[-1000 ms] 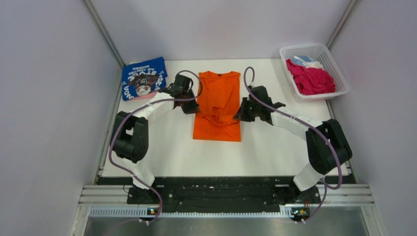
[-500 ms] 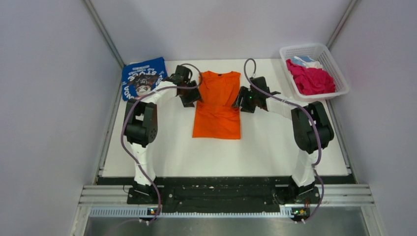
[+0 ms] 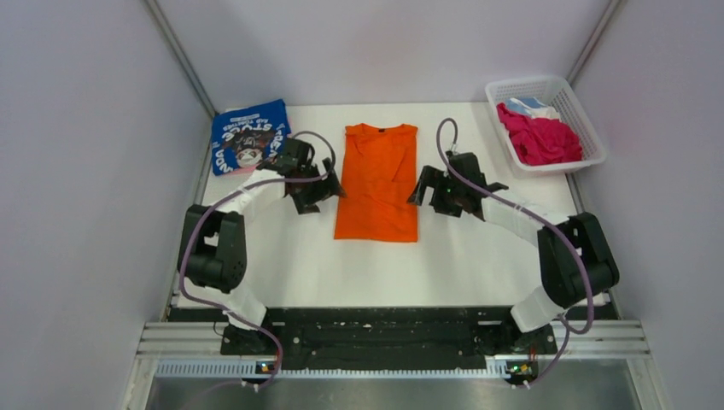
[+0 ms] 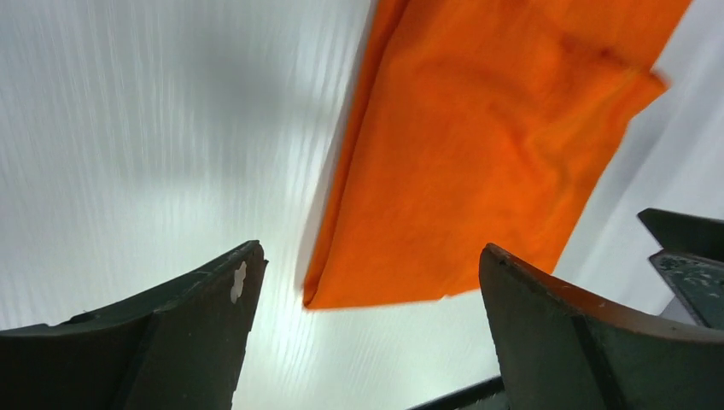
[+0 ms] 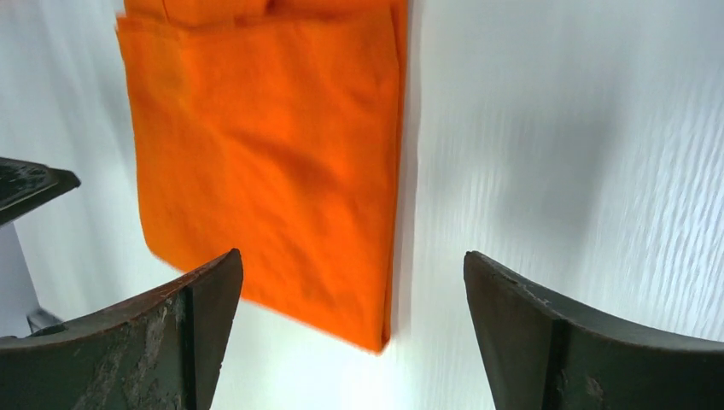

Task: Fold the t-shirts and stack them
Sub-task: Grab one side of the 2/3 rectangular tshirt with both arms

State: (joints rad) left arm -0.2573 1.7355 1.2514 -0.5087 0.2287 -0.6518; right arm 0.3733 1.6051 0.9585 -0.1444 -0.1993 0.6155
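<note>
The orange t-shirt's near corner (image 3: 337, 237) (image 4: 318, 299) lies between my open fingers but below them, so next my left gripper will lower and draw back onto that corner.
The orange t-shirt (image 3: 378, 184) lies flat mid-table as a long narrow rectangle, collar at the far end and sleeves tucked in. My left gripper (image 3: 328, 190) stands open just off its left edge, and my right gripper (image 3: 421, 191) stands open just off its right edge. Neither holds any cloth. The left wrist view has the orange t-shirt (image 4: 478, 154) ahead of the left gripper (image 4: 369, 252), its near corner between the wide-apart jaws. The right wrist view has the orange t-shirt (image 5: 273, 171) with its other near corner between the jaws of the right gripper (image 5: 352, 256).
A folded blue t-shirt (image 3: 249, 137) with white print sits at the back left, on a pink one (image 3: 242, 169). At the back right, a white lattice basket (image 3: 591, 156) holds crumpled magenta (image 3: 542, 138) and light-blue (image 3: 527, 104) shirts. Side walls stand close.
Both grippers went from shut to open and let go of the orange shirt. They drew back off its edges. The bunched cloth now lies smooth and flat.
</note>
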